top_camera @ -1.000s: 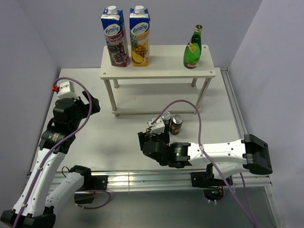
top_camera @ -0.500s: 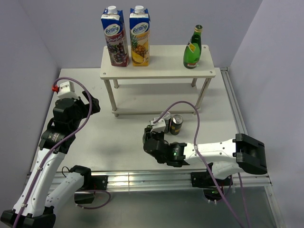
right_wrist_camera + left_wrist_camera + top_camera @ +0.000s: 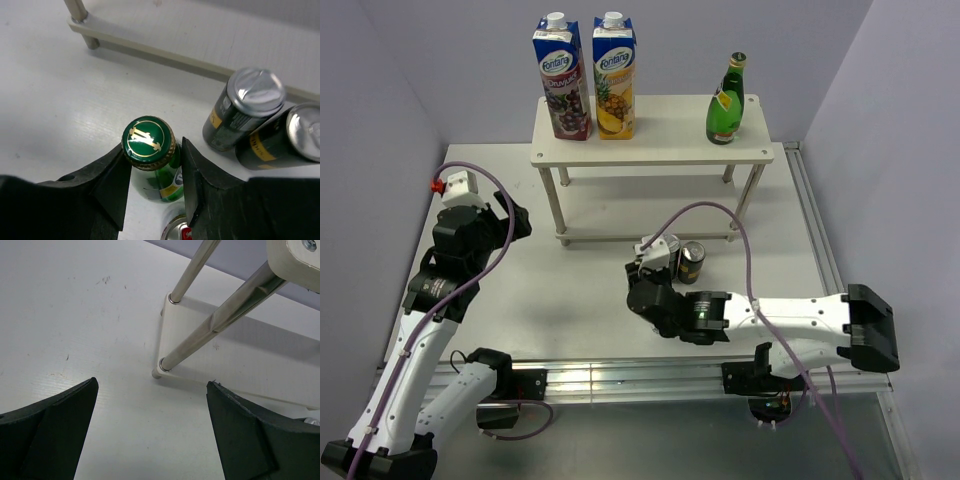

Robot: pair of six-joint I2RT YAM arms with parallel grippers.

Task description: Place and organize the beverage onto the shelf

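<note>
The spot beside the second green bottle is bare, so I need to carry the green bottle in my right gripper up and outward onto the shelf's top board (image 3: pixel 677 138) and let it go there.
My right gripper (image 3: pixel 154 150) is shut on the neck of a green glass bottle (image 3: pixel 148 142) that stands on the table, its gold-marked cap just above the fingers. Two dark cans (image 3: pixel 245 112) (image 3: pixel 285 137) stand close to its right, and a silver can top (image 3: pixel 175 230) shows just below it. In the top view the right gripper (image 3: pixel 652 285) covers that bottle, in front of the cans (image 3: pixel 692 262). A second green bottle (image 3: pixel 725 105) stands on the white shelf (image 3: pixel 660 140), at the right end of its top board. My left gripper (image 3: pixel 152 382) is open over bare table.
Two tall juice cartons (image 3: pixel 563 80) (image 3: pixel 614 78) stand on the left of the shelf's top board. The shelf's lower board (image 3: pixel 240 365) and its metal legs (image 3: pixel 210 335) lie just ahead of the left gripper. Walls close in the table on the left, back and right.
The right gripper has closed on the green bottle's neck, and the right arm has shifted a little to the right. The left arm has not moved.
</note>
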